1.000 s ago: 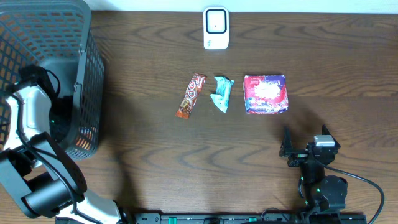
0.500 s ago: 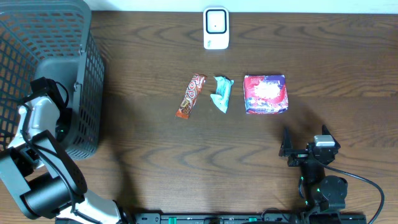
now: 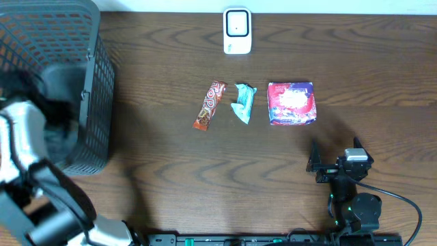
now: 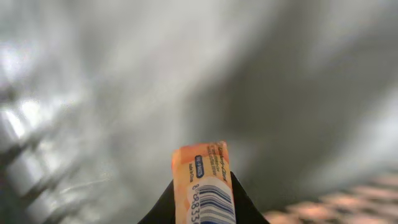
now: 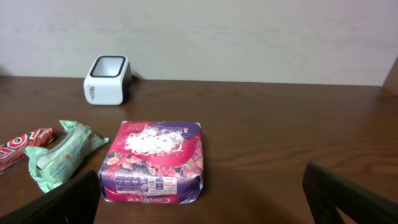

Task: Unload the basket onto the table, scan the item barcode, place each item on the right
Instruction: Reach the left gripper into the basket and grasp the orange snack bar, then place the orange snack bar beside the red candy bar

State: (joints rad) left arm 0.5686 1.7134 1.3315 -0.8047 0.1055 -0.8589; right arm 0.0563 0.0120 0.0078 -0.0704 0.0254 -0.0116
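Note:
The tabletop beside the red candy bar is bare, so my left gripper should next move up from the basket, then come down and release the orange packet there.
In the left wrist view, an orange packet with a printed barcode stands upright between two black fingers; my left gripper is shut on it. Its background is blurred grey. From overhead, the left arm is a blur over the dark mesh basket at the left edge, and its gripper shows as a dark blur inside the basket. The white scanner stands at the far middle of the table, also visible as the scanner in the right wrist view. My right gripper rests open near the front right, nothing between its fingers.
A red candy bar, a teal wrapper and a purple-and-red pack lie in a row mid-table. The pack sits just ahead of my right gripper.
My left gripper has shut on the orange packet inside the basket. The left arm has shifted left and is now motion-blurred. The right arm has not moved.

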